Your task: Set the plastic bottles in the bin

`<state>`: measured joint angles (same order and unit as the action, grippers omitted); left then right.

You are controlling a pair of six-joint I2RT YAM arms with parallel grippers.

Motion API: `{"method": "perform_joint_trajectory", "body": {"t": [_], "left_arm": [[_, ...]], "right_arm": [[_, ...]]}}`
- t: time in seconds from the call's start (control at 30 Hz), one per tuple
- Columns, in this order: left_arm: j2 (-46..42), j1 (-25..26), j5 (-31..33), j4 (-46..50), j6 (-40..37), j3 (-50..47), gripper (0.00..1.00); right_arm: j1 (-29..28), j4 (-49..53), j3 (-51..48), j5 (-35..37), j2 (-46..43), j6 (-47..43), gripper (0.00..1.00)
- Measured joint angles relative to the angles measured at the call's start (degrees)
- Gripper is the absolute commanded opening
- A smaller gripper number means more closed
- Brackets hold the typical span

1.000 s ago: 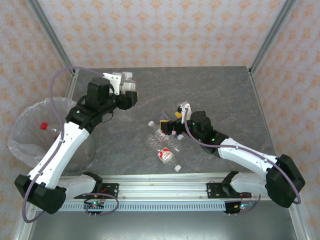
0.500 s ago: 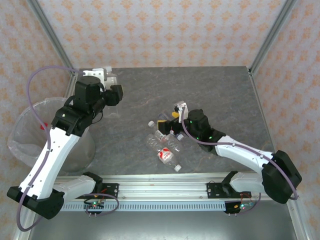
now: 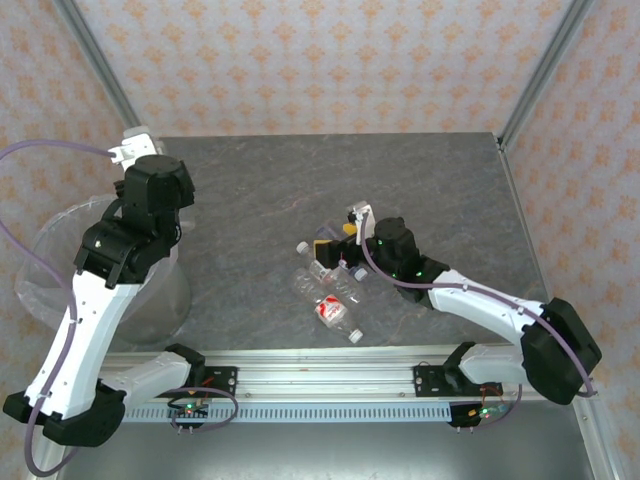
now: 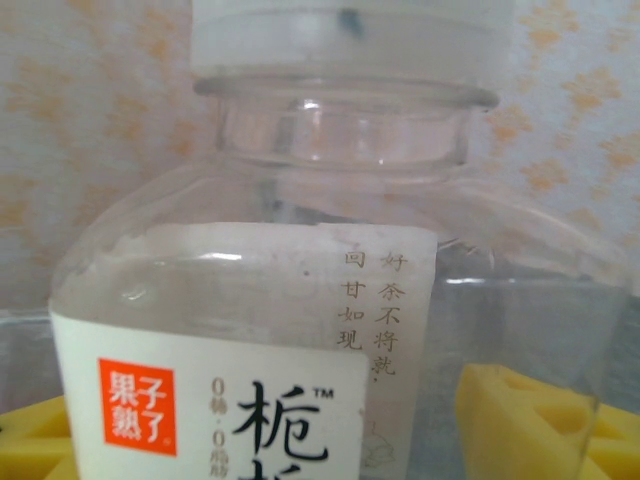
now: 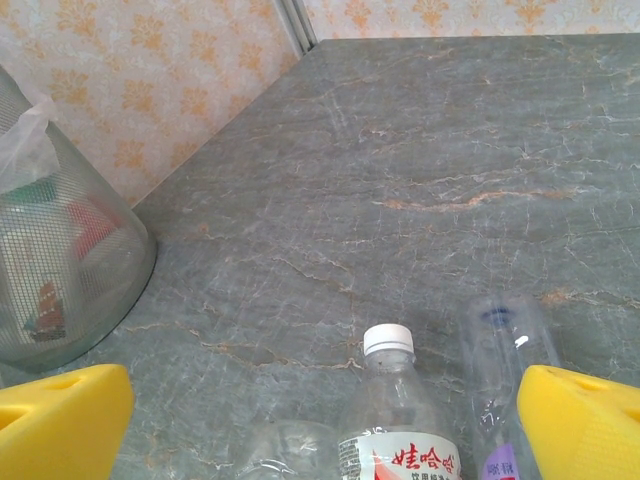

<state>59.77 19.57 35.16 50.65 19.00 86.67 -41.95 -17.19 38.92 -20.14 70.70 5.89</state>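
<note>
I will next move my left gripper back over the bin's opening (image 3: 64, 243) to release the clear bottle, because the bottle is hanging by the bin's rim.
My left gripper (image 3: 137, 150) hangs at the far left corner, above the far rim of the bin (image 3: 50, 262). It is shut on a clear bottle with a white label and an orange square (image 4: 320, 300), and its yellow pads (image 4: 525, 420) press both sides. My right gripper (image 3: 351, 224) is open, low over a cluster of plastic bottles (image 3: 333, 288) in mid-table. Between its yellow fingers (image 5: 60, 420) lies a white-capped bottle with a red-white label (image 5: 398, 430). A purple-labelled bottle (image 5: 505, 400) lies beside the right finger. The bin (image 5: 60, 260) stands far off to the left.
The bin holds something red and green behind its wall. Metal frame posts (image 3: 100, 62) rise at the back corners, and a rail (image 3: 320, 375) runs along the near edge.
The left arm has swung left and back with its bottle, from over the table's back left to above the bin's far rim. The right gripper has barely shifted.
</note>
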Motion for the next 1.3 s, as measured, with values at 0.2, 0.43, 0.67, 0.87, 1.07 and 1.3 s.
{"method": "perform_joint_trajectory", "body": {"t": [0.2, 0.43, 0.67, 0.87, 1.07, 1.3], "left_arm": [[-1.3, -1.9, 9.7, 1.1, 1.3, 0.0, 0.00], [-2.0, -5.6, 15.3, 3.1, 3.7, -1.2, 0.00], [-5.2, -12.0, 16.2, 3.2, 4.2, -6.0, 0.00], [-6.5, -21.5, 13.7, 4.6, 6.4, -8.3, 0.00], [-6.5, -28.9, 8.6, 5.5, 9.0, -11.5, 0.00], [-6.8, -35.8, 2.8, 5.4, 12.7, -14.2, 0.11]], "right_arm": [[0.0, 0.0, 0.5, 0.0, 0.3, 0.0, 0.99], [0.0, 0.1, 0.5, 0.0, 0.3, 0.0, 0.99], [0.0, 0.3, 0.5, 0.2, 0.3, 0.0, 0.99], [0.0, 0.4, 0.6, 0.2, 0.6, 0.0, 0.99], [0.0, 0.5, 0.7, 0.2, 1.2, 0.0, 0.99], [0.0, 1.2, 1.2, 0.2, 1.2, -0.2, 0.99]]}}
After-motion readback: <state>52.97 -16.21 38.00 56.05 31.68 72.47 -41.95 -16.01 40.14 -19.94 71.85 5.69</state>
